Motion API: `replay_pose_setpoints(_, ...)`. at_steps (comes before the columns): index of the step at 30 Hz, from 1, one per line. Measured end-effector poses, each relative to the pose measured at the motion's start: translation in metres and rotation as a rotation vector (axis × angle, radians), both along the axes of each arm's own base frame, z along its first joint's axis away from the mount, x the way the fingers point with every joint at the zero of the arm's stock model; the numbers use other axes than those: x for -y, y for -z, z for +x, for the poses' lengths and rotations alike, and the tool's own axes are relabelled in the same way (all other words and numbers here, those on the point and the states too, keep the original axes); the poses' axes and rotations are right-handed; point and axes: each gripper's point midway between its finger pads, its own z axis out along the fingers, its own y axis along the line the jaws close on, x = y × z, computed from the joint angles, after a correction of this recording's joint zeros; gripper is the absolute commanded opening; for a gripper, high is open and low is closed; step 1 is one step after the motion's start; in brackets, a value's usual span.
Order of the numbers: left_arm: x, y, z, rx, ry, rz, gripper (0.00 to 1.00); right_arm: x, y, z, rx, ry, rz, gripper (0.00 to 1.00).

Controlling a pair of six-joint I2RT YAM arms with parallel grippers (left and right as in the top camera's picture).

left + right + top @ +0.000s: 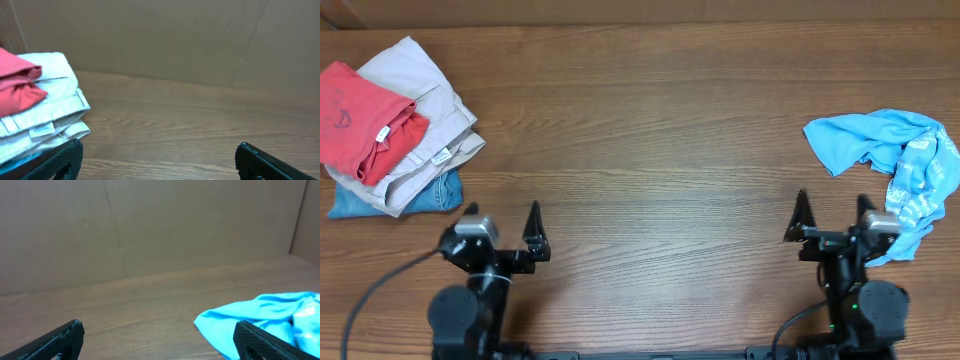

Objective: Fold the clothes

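I will next move my right gripper outward and down, turning its fingers, onto the near corner of the shirt's flap, because that corner sticks out over bare wood.
The clothes, a light sky-blue T-shirt with white lettering, lie crumpled at the table's right edge. My right gripper stands open near the front edge, just left of the shirt's lower end and not touching it. In the right wrist view the shirt lies behind the right finger, and the right gripper holds nothing. My left gripper is open near the front left, far from the shirt. In its own view the left gripper has only bare wood between its fingers.
At the back left is a folded stack: a red T-shirt on beige trousers on blue denim. The stack shows just beyond my left finger. A brown wall rises behind the wooden table.
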Motion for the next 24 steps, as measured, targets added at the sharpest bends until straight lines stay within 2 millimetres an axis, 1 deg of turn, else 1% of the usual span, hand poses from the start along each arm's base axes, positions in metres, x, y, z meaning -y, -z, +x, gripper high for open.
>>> replay_pose_setpoints(2,0.0,-0.001,0.006,-0.074,0.001,0.007,1.0,0.001,-0.011,0.004,-0.047,0.008,-0.003,1.0)
replay_pose_setpoints(3,0.0,0.0,0.009,-0.113,0.002,0.011,1.0,0.001,-0.013,0.006,-0.067,0.01,-0.004,1.0)
replay_pose_setpoints(5,0.0,0.008,0.014,-0.214,0.005,0.021,1.0,0.001,-0.012,0.013,-0.146,0.012,-0.007,1.0)
replay_pose_setpoints(7,0.0,0.015,0.019,-0.315,0.009,0.03,1.0,0.001,-0.007,0.023,-0.247,0.015,-0.012,1.0)
replay_pose_setpoints(11,0.0,0.026,0.027,-0.497,0.015,0.037,1.0,0.001,0.015,0.046,-0.488,0.02,-0.025,1.0)
replay_pose_setpoints(13,0.0,0.029,0.032,-0.56,0.016,0.037,1.0,0.001,0.022,0.06,-0.56,0.02,-0.029,1.0)
replay_pose_setpoints(16,0.0,0.035,0.04,-0.621,0.018,0.037,1.0,0.002,0.044,0.094,-0.687,0.027,-0.035,1.0)
replay_pose_setpoints(17,0.001,0.039,0.043,-0.644,0.021,0.036,1.0,0.003,0.052,0.109,-0.714,0.032,-0.04,1.0)
replay_pose_setpoints(19,0.002,0.048,0.045,-0.679,0.025,0.034,1.0,0.006,0.065,0.127,-0.735,0.041,-0.042,1.0)
replay_pose_setpoints(21,0.002,0.056,0.046,-0.711,0.028,0.031,1.0,0.016,0.08,0.144,-0.746,0.072,-0.02,1.0)
replay_pose_setpoints(23,0.002,0.062,0.047,-0.731,0.029,0.031,1.0,0.037,0.099,0.153,-0.771,0.136,0.029,1.0)
replay_pose_setpoints(24,0.002,0.064,0.048,-0.738,0.03,0.031,1.0,0.051,0.11,0.156,-0.785,0.171,0.059,1.0)
